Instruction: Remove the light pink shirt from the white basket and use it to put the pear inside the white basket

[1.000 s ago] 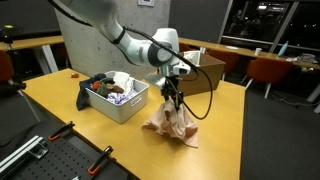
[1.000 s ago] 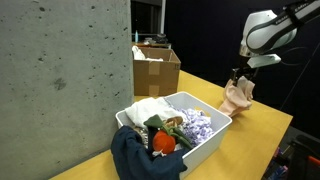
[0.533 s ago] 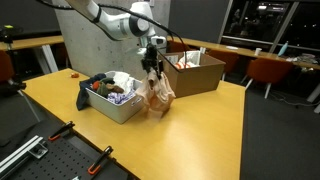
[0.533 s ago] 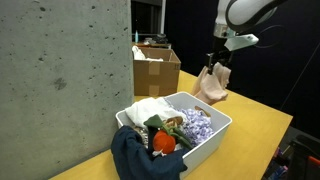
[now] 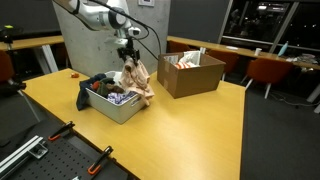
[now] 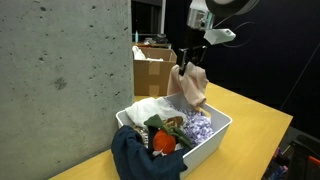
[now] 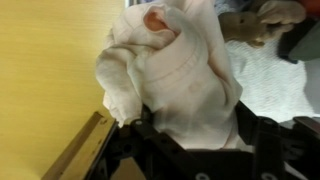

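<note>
My gripper will move in from the basket's rim by the cardboard box, turn, then go down over the basket's clothes (image 5: 112, 91).
My gripper (image 5: 128, 60) is shut on the light pink shirt (image 5: 136, 78) and holds it bunched up over the white basket (image 5: 118, 106). In an exterior view the shirt (image 6: 190, 88) hangs from the gripper (image 6: 184, 66) above the basket's far end (image 6: 218, 132). In the wrist view the shirt (image 7: 180, 75) fills the space between the black fingers (image 7: 190, 140), and the basket's edge shows at the right. No pear shows plainly; if one is wrapped in the shirt I cannot tell.
The basket holds several clothes: a dark blue one (image 6: 140, 155) over the near rim, an orange item (image 6: 163, 144), a purple patterned one (image 6: 197, 125), a white one (image 6: 150, 108). An open cardboard box (image 5: 190, 72) stands beyond. A concrete pillar (image 6: 60, 70) is beside the basket.
My gripper has lifted the pink shirt off the table and carried it across to above the white basket.
</note>
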### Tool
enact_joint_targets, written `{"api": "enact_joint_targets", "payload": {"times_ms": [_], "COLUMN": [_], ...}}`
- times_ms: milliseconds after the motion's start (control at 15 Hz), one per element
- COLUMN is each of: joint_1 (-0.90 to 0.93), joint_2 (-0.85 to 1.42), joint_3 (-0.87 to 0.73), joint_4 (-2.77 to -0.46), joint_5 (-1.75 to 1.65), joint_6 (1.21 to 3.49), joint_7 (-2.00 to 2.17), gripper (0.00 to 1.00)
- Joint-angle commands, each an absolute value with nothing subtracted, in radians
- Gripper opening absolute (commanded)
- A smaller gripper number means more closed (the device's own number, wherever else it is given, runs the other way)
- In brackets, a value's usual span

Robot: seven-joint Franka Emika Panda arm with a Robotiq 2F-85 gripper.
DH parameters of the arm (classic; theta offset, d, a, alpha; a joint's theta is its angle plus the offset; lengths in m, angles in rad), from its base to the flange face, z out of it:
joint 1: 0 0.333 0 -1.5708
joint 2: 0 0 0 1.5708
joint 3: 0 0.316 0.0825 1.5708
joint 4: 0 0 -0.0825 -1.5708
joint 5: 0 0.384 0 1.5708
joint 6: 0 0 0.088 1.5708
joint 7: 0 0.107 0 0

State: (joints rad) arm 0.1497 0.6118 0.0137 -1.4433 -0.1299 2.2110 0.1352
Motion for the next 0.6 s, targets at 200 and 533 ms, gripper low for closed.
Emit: {"api": "enact_joint_targets", "payload": {"times_ms": [200,533], "joint_1": [0.059,0.000], "joint_2": [0.471,0.588], "joint_3": [0.168,0.208], "joint_4": [-1.607,-1.560], "joint_5": [0.078,0.195], "joint_6": [2.298,2.232], "joint_7": [-0.208,-0.407], "gripper": [0.53,0.53]}}
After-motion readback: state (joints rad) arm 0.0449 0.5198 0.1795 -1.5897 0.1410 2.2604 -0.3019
